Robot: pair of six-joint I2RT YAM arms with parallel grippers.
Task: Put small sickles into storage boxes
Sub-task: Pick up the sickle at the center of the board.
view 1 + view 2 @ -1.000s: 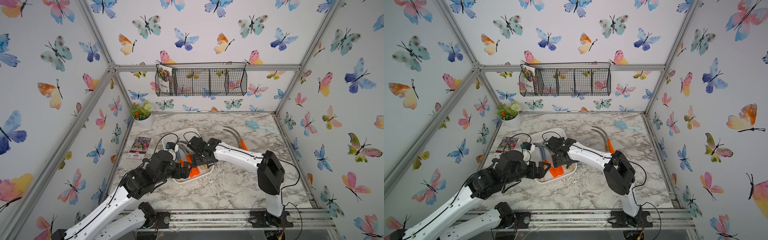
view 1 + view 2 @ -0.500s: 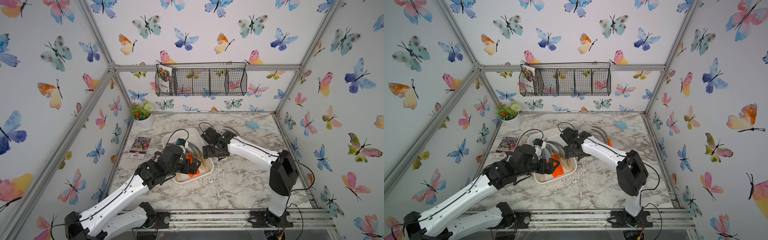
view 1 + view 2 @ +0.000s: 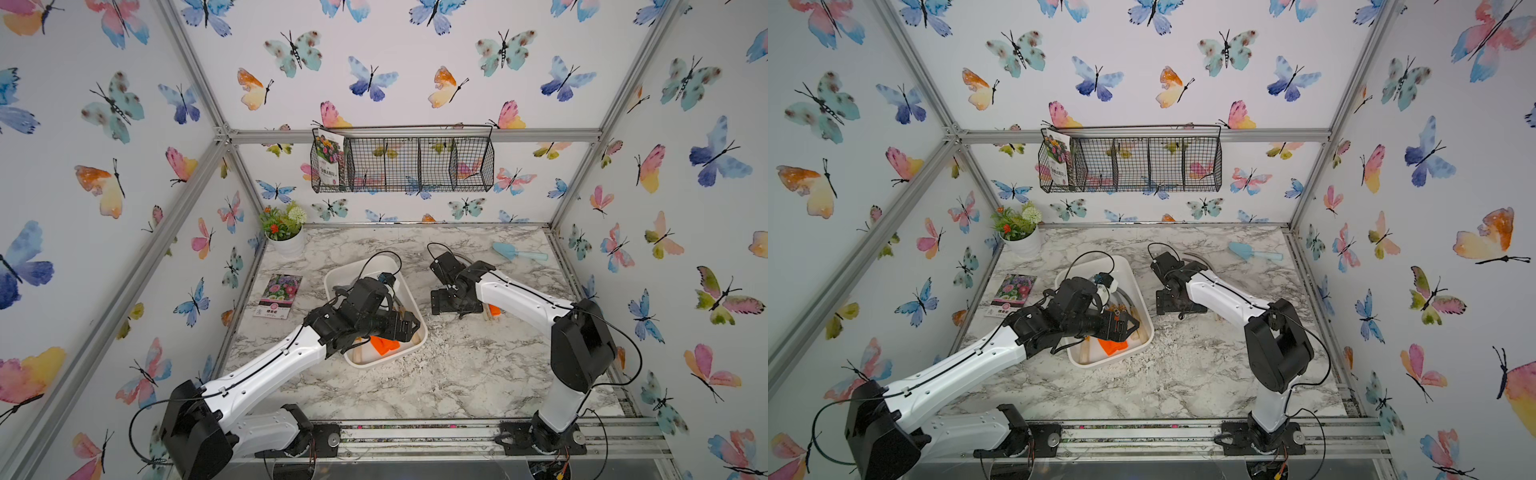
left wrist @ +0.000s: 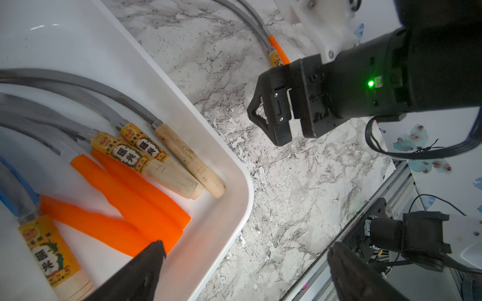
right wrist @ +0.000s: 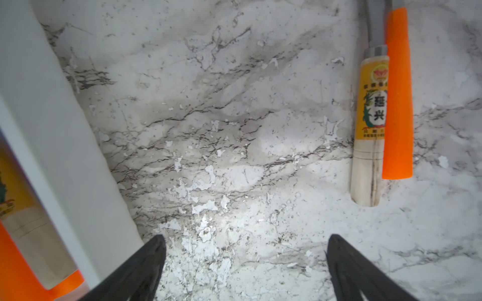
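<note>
My right gripper moves away from the box (image 3: 420,322) next and comes down onto the wooden handle's bare wood, because that handle lies closer than the orange one.
The white storage box (image 3: 420,322) lies mid-table and holds several small sickles, with orange handles (image 4: 135,198) and pale wooden handles (image 4: 187,161). My left gripper (image 4: 246,247) hangs open and empty over the box's near right corner (image 3: 409,326). Two more small sickles lie side by side on the table right of the box, one wooden-handled (image 5: 370,125) and one orange-handled (image 5: 397,104). My right gripper (image 5: 246,239) is open and empty above bare marble between the box wall (image 5: 52,130) and that pair (image 3: 493,309). My right arm hides part of the pair in both top views.
A light blue trowel (image 3: 519,252) lies at the back right. A potted plant (image 3: 284,232) stands in the back left corner, with a seed packet (image 3: 279,296) left of the box. A black wire basket (image 3: 403,164) hangs on the back wall.
My right gripper has drawn out of the box and moved right over the table towards the two loose sickles. My left gripper has shifted towards the box's near right corner. Both stayed open.
</note>
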